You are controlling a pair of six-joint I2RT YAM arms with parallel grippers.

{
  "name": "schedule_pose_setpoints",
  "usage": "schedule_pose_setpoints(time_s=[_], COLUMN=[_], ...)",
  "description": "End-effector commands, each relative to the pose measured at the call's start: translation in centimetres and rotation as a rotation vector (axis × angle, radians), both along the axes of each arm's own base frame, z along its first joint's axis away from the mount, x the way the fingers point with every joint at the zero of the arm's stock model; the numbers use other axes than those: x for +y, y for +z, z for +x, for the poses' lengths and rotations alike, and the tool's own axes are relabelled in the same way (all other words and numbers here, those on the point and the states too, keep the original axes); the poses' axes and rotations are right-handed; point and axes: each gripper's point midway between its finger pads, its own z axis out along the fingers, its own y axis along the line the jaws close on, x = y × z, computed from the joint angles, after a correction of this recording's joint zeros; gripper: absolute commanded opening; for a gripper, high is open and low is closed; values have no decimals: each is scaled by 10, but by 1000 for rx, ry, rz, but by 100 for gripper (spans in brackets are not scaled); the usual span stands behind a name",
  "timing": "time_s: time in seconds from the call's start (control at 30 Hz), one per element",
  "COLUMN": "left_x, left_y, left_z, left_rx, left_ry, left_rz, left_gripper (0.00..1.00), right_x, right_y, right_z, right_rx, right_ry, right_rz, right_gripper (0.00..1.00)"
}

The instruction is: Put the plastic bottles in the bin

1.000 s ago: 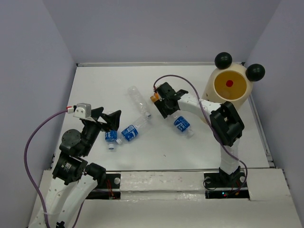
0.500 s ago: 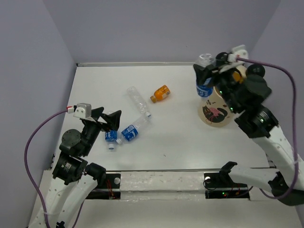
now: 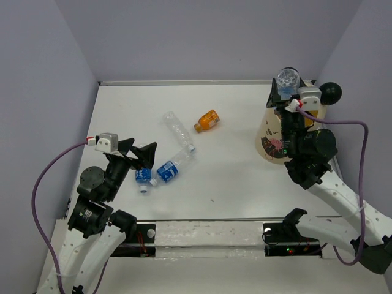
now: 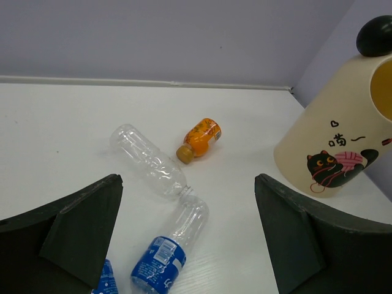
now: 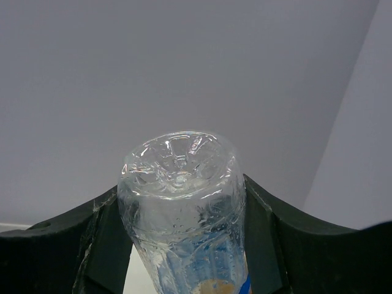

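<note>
The bottle hangs high and off-centre, so my right gripper should go down and to the right in the top view, over the bin's yellow opening (image 3: 313,114), and let go.
My right gripper (image 3: 286,93) is shut on a blue-labelled plastic bottle (image 3: 286,78), held base up over the cream bin (image 3: 270,131). In the right wrist view the bottle (image 5: 179,177) sits between my fingers (image 5: 262,228). My left gripper (image 3: 140,154) is open and empty, high over the table's left side. On the table lie an unlabelled clear bottle (image 3: 178,130), a short orange bottle (image 3: 207,120) and two blue-labelled bottles (image 3: 171,167), (image 3: 143,176). The left wrist view shows the clear bottle (image 4: 148,160), the orange one (image 4: 200,135), a blue-labelled one (image 4: 166,257) and the bin (image 4: 334,141).
The bin's black ball ear (image 3: 330,93) shows beside my right wrist; the bin's inside is hidden by the arm. Pale lavender walls (image 3: 184,82) edge the table at the back and sides. A purple cable (image 3: 361,159) loops off the right arm.
My right arm has risen from the table middle to the bin with the blue-labelled bottle, now base up over the rim. The left arm and the lying bottles have not moved.
</note>
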Motion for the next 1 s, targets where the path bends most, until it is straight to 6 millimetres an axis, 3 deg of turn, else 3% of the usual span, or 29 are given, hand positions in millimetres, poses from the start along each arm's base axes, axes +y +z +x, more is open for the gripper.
schedule_pose_setpoints(time_s=[0.0,0.1,0.33,0.5,0.77,0.83,0.87,0.97], left_x=[0,0,-1,0,0,0,0,0], left_y=[23,24,25,26,25,26,25,25], left_z=[-2,-3,-4,-5,-5,-5,-5,-5], left_rx=[-63,-65,-69,-71,-71,-72,-71,-71], left_ry=[-10,-11,-15,-15,-15,-15,-15,-15], left_rz=[-18,-20,-20,-22,-22,-20,-20,-20], left_gripper=[99,99,99,99,99,99,99,99], right_x=[-38,-44,-67,-66,-77,-81,-80,-82], right_y=[27,19,-21,-50,-79,-84,-85,-91], right_z=[-16,-10,13,27,33,35,36,41], right_rx=[-165,-164,-116,-62,-24,-14,-8,23], right_ry=[-164,-191,-223,-194,-180,-184,-179,-192], right_rz=[74,83,168,202,287,308,311,314], right_gripper=[34,34,34,34,40,54,74,91])
